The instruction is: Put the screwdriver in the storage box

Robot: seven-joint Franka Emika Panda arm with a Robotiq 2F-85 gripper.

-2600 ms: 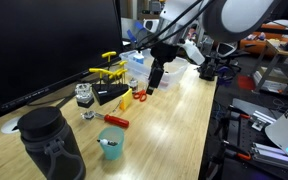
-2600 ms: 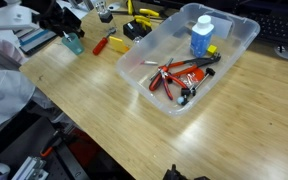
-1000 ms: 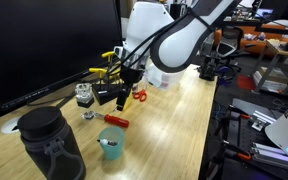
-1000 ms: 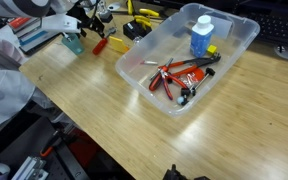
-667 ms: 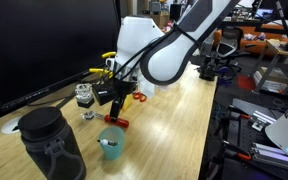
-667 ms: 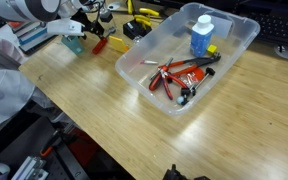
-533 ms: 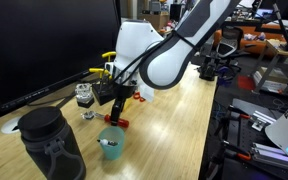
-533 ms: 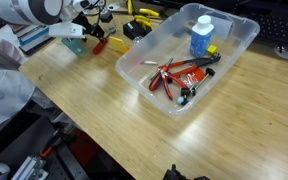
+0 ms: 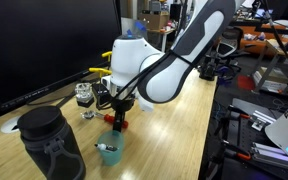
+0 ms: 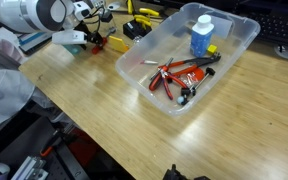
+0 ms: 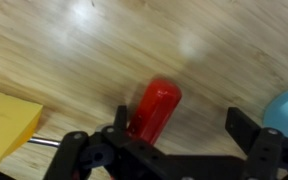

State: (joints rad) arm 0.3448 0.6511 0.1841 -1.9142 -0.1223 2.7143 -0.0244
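Next, my gripper shifts left in the wrist view and closes across the red handle (image 11: 154, 108), because the handle lies close to one finger instead of midway.
The screwdriver (image 11: 154, 108) lies flat on the wooden table, its red handle between my jaws and close to one finger in the wrist view. My gripper (image 11: 179, 125) is open and low around the handle. In both exterior views the gripper (image 9: 114, 116) (image 10: 92, 40) is down over the screwdriver (image 9: 118, 124) (image 10: 102, 45), beside the teal cup (image 9: 109, 150). The clear storage box (image 10: 240, 47) stands further along the table, apart from the gripper. In an exterior view my arm hides the box.
The box holds a blue bottle (image 10: 201, 35) and red-handled tools (image 10: 179, 78). A yellow block (image 11: 9, 125) lies next to the screwdriver's shaft. Yellow-handled tools (image 9: 104, 72), a glass jar (image 9: 83, 96) and a black holder (image 9: 49, 145) stand near the monitor.
My arm has swung from near the teal cup to the screwdriver and come down. The open jaws now straddle the red handle. The screwdriver has not moved.
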